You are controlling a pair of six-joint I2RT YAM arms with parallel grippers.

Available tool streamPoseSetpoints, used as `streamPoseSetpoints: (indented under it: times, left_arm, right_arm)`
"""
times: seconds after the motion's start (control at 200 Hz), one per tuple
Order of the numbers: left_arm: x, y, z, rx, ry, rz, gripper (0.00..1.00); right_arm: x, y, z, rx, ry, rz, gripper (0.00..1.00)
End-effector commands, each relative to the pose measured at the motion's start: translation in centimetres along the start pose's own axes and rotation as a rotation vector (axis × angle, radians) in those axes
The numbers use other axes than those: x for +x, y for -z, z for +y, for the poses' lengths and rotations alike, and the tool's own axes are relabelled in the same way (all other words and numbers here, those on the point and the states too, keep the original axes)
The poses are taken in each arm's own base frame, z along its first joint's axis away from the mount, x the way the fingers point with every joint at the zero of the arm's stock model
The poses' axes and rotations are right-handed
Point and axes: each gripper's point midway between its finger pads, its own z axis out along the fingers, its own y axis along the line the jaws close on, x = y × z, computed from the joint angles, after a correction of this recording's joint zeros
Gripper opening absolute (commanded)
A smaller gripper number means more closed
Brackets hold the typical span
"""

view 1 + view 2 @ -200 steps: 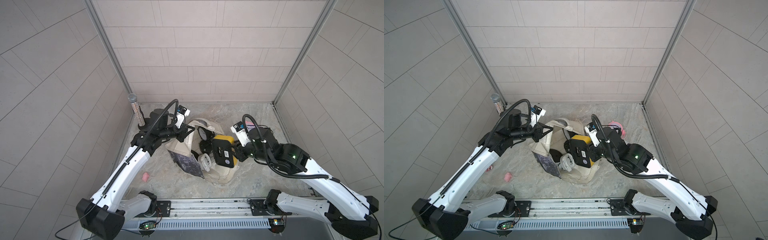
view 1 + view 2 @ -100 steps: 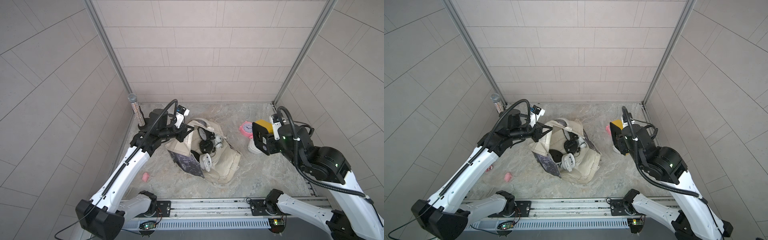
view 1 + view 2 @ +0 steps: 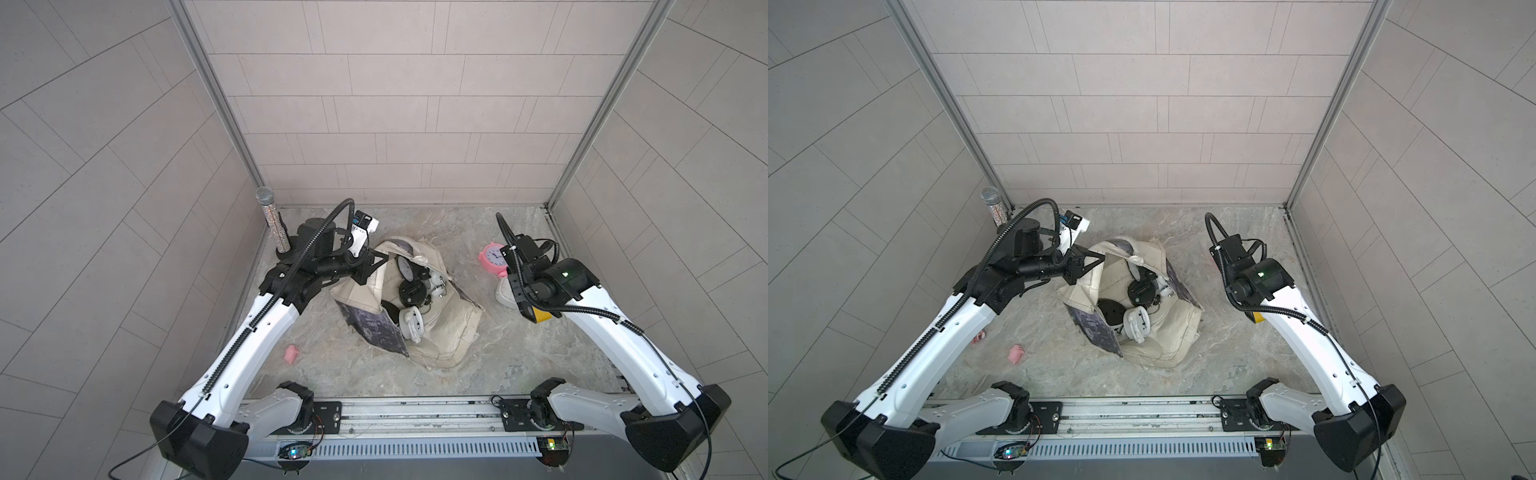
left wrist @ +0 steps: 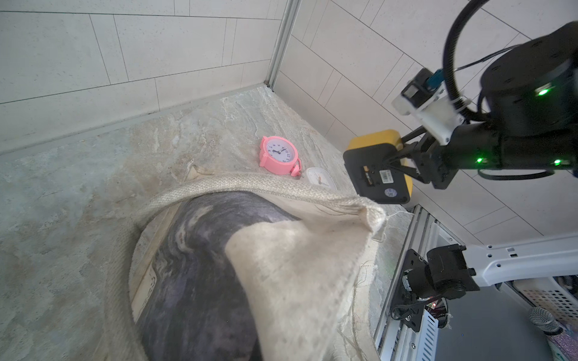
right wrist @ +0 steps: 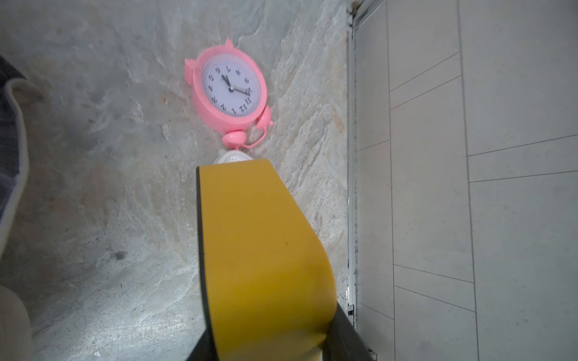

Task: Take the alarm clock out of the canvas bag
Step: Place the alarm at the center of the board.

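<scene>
The robot's right gripper will next move down toward the bag and let go of the yellow clock on the bare floor (image 3: 505,323) (image 5: 173,251) beside the small white clock, since that spot is empty.
The cream canvas bag (image 3: 451,332) (image 3: 1169,338) lies slumped and open mid-floor, its dark print facing up. My left gripper (image 3: 370,269) (image 3: 1089,266) is shut on the bag's far-left rim and holds it raised; in the left wrist view the fabric (image 4: 291,268) hides the jaws. My right gripper (image 4: 403,162) (image 5: 269,343) is shut on a yellow alarm clock with a black back (image 4: 377,168) (image 5: 262,250) (image 3: 541,317). It holds the clock in the air to the right of the bag, above the floor near the right wall.
A pink alarm clock (image 3: 492,257) (image 5: 230,89) and a small white clock (image 3: 505,293) (image 4: 319,181) lie on the floor beneath my right wrist. Black clocks (image 3: 411,291) and a white one (image 3: 411,326) sit inside the bag. A glitter microphone (image 3: 274,224) stands back left; a pink scrap (image 3: 291,353) lies front left.
My right arm has lifted the yellow alarm clock out of the bag's mouth and swung it to the right, over the pink and white clocks. The left arm has not moved.
</scene>
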Motion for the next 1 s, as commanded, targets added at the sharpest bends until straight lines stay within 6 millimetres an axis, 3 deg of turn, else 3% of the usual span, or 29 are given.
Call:
streamPoseSetpoints:
  times: [0.0,0.12,0.245,0.425,0.716,0.996]
  left_arm:
    - [-2.3,1.3,-1.1,0.021,-0.047,-0.083,0.00]
    - [-2.3,1.3,-1.1,0.028,-0.046,-0.084,0.00]
    - [-2.3,1.2,-1.2,0.033,-0.042,-0.086,0.00]
    - [-2.4,1.3,-1.3,0.037,-0.045,-0.090,0.00]
    - [-2.3,1.3,-1.4,0.040,-0.048,-0.088,0.00]
    - [-2.1,1.4,-1.6,0.044,-0.056,-0.087,0.00]
  right_arm:
    - [0.4,-0.1,0.9,-0.017,-0.036,-0.012,0.22]
    - [1.9,-1.2,2.3,-0.012,0.009,0.037,0.22]
    - [1.9,-1.1,3.5,-0.012,0.039,0.052,0.21]
    - [2.7,-3.2,5.6,-0.019,0.085,0.121,0.22]
    - [3.1,-6.2,6.5,0.100,0.142,0.229,0.22]
    - [2.1,-8.2,5.6,0.239,0.206,0.230,0.21]
